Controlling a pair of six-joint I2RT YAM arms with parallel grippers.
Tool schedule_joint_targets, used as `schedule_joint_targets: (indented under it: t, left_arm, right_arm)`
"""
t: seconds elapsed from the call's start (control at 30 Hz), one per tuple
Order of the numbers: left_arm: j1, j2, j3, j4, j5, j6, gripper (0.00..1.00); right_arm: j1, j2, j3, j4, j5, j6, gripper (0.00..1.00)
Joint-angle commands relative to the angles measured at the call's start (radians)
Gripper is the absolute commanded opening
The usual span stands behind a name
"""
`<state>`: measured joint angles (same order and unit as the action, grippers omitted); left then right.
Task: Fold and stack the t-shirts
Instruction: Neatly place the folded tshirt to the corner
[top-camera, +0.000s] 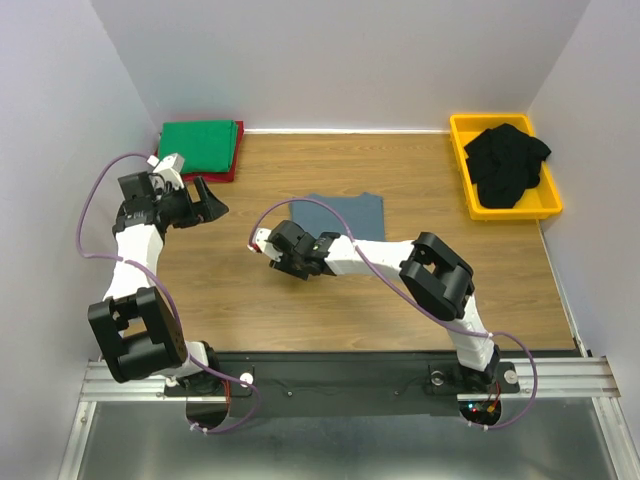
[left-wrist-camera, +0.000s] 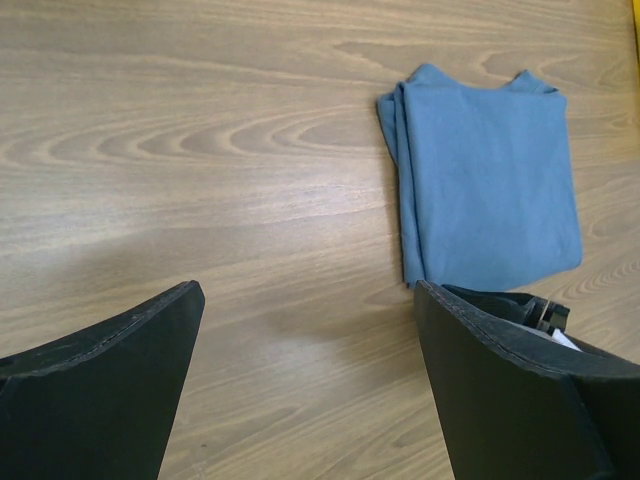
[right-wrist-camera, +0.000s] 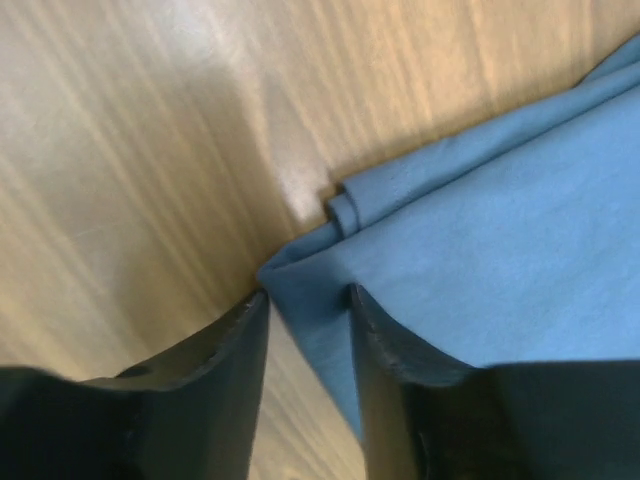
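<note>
Next, my left gripper needs to lower from over bare wood across, astride the shirt's layers, as the shirt's layered edge (top-camera: 295, 214) (left-wrist-camera: 408, 215) lies below and right in the top view.
A slate blue-grey t-shirt (top-camera: 345, 212) lies folded mid-table, also seen in the left wrist view (left-wrist-camera: 490, 180) and the right wrist view (right-wrist-camera: 500, 240). My right gripper (top-camera: 268, 247) is down at its near-left corner. Its fingers (right-wrist-camera: 308, 298) stand partly open astride that corner, with cloth between them and one finger resting on top of the fabric. My left gripper (top-camera: 205, 205) hovers wide open over bare wood left of the shirt, nothing between its fingers (left-wrist-camera: 305, 290). A folded green t-shirt (top-camera: 200, 138) lies on a red one (top-camera: 232, 170) at the back left. Black t-shirts (top-camera: 510, 165) fill the bin.
The yellow plastic bin (top-camera: 465, 135) stands at the back right against the wall. White walls close in the table on three sides. My right arm's wrist (left-wrist-camera: 545, 315) shows just behind the left gripper's right finger.
</note>
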<state>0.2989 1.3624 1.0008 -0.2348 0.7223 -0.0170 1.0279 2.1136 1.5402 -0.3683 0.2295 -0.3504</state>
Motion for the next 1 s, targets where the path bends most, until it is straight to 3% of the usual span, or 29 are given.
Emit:
schedule_joint_targets:
  t: [0.0,0.2,0.3,0.43,0.7,0.97]
  left_arm:
    - [0.005,-0.008,-0.028,0.041,0.023,0.000,0.99]
    - [0.003,-0.040,-0.167,0.214,0.091,-0.121,0.99]
    - [-0.010,-0.094,-0.353,0.432,0.137,-0.312,0.99]
    - [-0.076,-0.128,-0.474,0.603,0.073,-0.428,0.99]
    - [-0.228,0.055,-0.490,0.862,-0.076,-0.665,0.98]
    - [-0.338,0.251,-0.433,0.985,-0.124,-0.826,0.96]
  right_arm:
    - [0.001,0.023,0.014,0.048,0.051,-0.021,0.38]
    - [0.003,-0.015,0.006,0.049,0.019,-0.021,0.01]
    - [0.000,-0.044,0.023,0.051,-0.018,-0.022,0.01]
    - [-0.005,-0.056,0.063,0.051,-0.042,0.004,0.01]
    - [-0.057,-0.049,0.135,0.052,-0.076,0.063,0.01]
    - [-0.072,-0.044,0.166,0.052,-0.084,0.080,0.01]
